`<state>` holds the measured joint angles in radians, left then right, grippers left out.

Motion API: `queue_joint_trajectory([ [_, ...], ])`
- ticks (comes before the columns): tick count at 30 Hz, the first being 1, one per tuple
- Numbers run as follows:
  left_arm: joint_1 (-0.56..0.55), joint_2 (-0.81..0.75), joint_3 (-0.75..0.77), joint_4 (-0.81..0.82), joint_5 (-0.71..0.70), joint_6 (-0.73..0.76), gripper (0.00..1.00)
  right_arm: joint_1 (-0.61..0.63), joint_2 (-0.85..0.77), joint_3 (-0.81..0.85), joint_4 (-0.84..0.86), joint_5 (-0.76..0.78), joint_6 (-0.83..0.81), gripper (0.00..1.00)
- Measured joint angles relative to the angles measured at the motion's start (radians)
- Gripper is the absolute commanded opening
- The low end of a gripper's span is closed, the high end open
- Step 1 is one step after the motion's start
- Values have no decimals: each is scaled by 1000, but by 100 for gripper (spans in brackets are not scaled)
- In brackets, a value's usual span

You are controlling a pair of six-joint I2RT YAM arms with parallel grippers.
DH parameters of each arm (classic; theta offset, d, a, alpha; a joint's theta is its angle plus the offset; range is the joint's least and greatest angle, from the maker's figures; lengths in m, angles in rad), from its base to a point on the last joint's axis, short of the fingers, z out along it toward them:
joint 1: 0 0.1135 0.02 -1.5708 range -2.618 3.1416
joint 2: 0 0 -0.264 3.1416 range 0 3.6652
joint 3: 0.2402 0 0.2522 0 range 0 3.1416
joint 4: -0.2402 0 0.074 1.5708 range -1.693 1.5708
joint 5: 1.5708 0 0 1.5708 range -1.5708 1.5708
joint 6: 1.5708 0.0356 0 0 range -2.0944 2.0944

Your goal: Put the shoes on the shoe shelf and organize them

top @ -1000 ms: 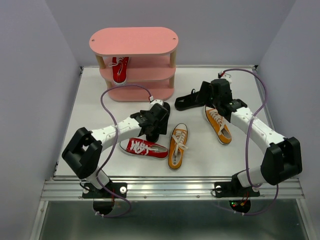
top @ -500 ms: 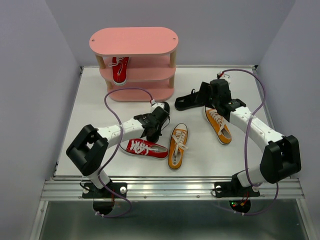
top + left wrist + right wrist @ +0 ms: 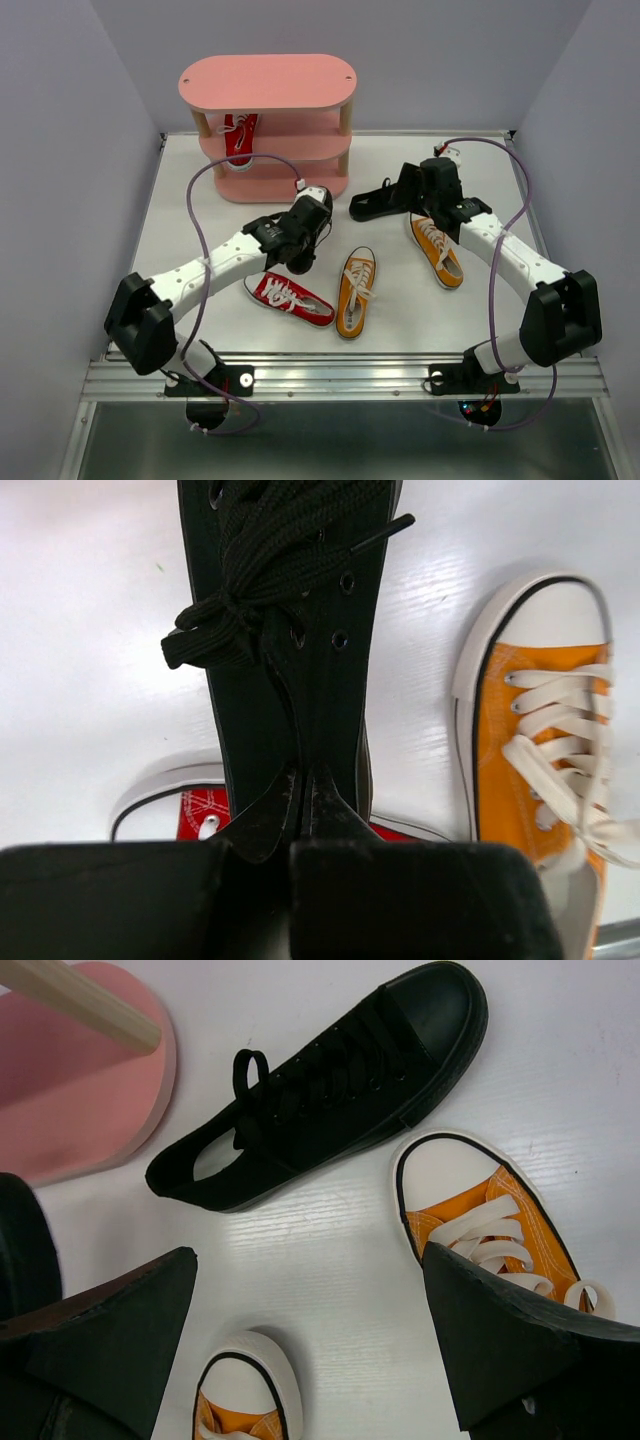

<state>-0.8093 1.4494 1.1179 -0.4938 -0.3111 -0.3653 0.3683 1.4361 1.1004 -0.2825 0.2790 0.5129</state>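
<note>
I should lift the black shoe with my left gripper outward and to the left in the top view, to the top board's empty end (image 3: 232, 82), and let go of it there.
My left gripper (image 3: 303, 238) is shut on a black shoe (image 3: 290, 630), pinching its collar by the laces and holding it above the table between the shelf and the loose shoes. Below it lie a red shoe (image 3: 290, 298) and an orange shoe (image 3: 355, 290). The pink shoe shelf (image 3: 268, 80) stands at the back, with a second red shoe (image 3: 240, 138) on its middle tier. My right gripper (image 3: 412, 190) hangs open over the table, with the toe of an orange shoe showing between its fingers. The other black shoe (image 3: 330, 1090) lies just beyond it and another orange shoe (image 3: 500, 1220) to its right.
The shelf's bottom board (image 3: 80, 1090) and a wooden post (image 3: 80, 1000) show at the upper left of the right wrist view. Grey walls close in the table on the left, back and right. A metal rail (image 3: 340, 375) runs along the near edge.
My left gripper has shut on the black shoe and carried it up, and the red shoe has turned a little. The right arm has hardly moved.
</note>
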Motion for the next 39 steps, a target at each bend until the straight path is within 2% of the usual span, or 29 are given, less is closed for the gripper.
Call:
queue_joint_trajectory([
  [21, 0, -211, 276, -228, -5, 186, 0, 0, 0, 0, 7, -5, 0, 100],
  [25, 0, -218, 325, -249, -11, 212, 0, 0, 0, -3, 8, -5, 0, 100],
  [34, 0, -259, 335, -261, 15, 299, 0, 0, -2, -3, 8, -5, -1, 100],
  [39, 0, -262, 440, -275, -12, 334, 0, 0, -2, -3, 8, -5, -1, 100],
])
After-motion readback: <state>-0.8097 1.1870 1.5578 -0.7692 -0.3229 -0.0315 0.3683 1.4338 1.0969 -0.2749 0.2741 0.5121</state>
